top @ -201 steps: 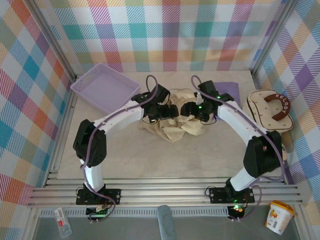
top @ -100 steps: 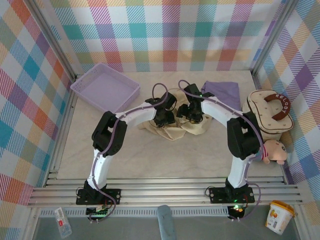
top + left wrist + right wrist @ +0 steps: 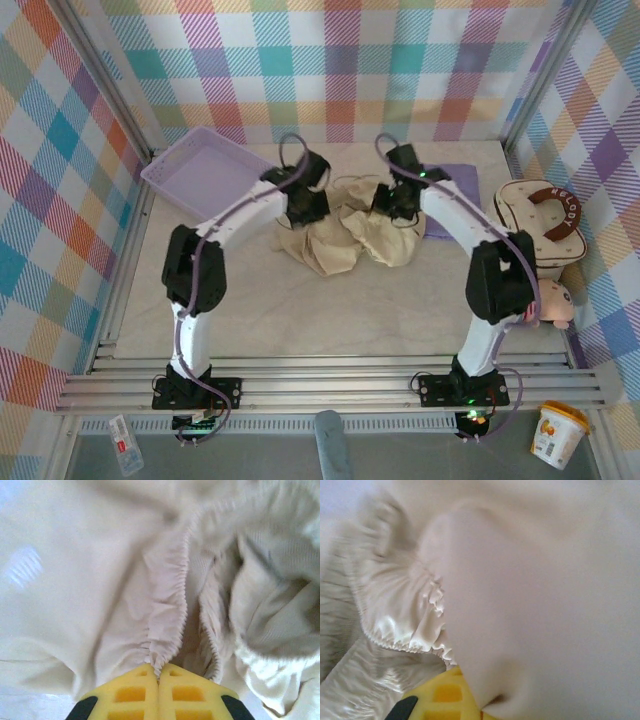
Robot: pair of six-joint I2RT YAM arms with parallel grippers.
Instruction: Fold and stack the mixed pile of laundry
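The cloth lies crumpled. My right gripper will raise its cloth edge away from my left gripper, then release it while still high above the table.
The cream-beige shorts (image 3: 345,238) lie crumpled in the middle of the table. My left gripper (image 3: 306,206) is shut on their left upper edge; in the left wrist view the yellow fingertips (image 3: 142,680) pinch a gathered hem (image 3: 167,625). My right gripper (image 3: 394,205) is shut on the shorts' right upper edge. In the right wrist view the cream cloth (image 3: 535,605) drapes over the gripper (image 3: 482,711) and hides one finger. The lavender-purple T-shirt (image 3: 458,182) lies flat behind the right arm, partly covered by it.
A lavender mesh basket (image 3: 205,170) stands at the back left. A cream padded bag with a brown handle (image 3: 540,222) and a plush toy (image 3: 555,305) sit along the right edge. An orange-labelled cup (image 3: 555,432) stands off the table, front right.
Both grippers have closed on the cream shorts' upper edge and drawn back and apart toward the far side, pulling the cloth wider.
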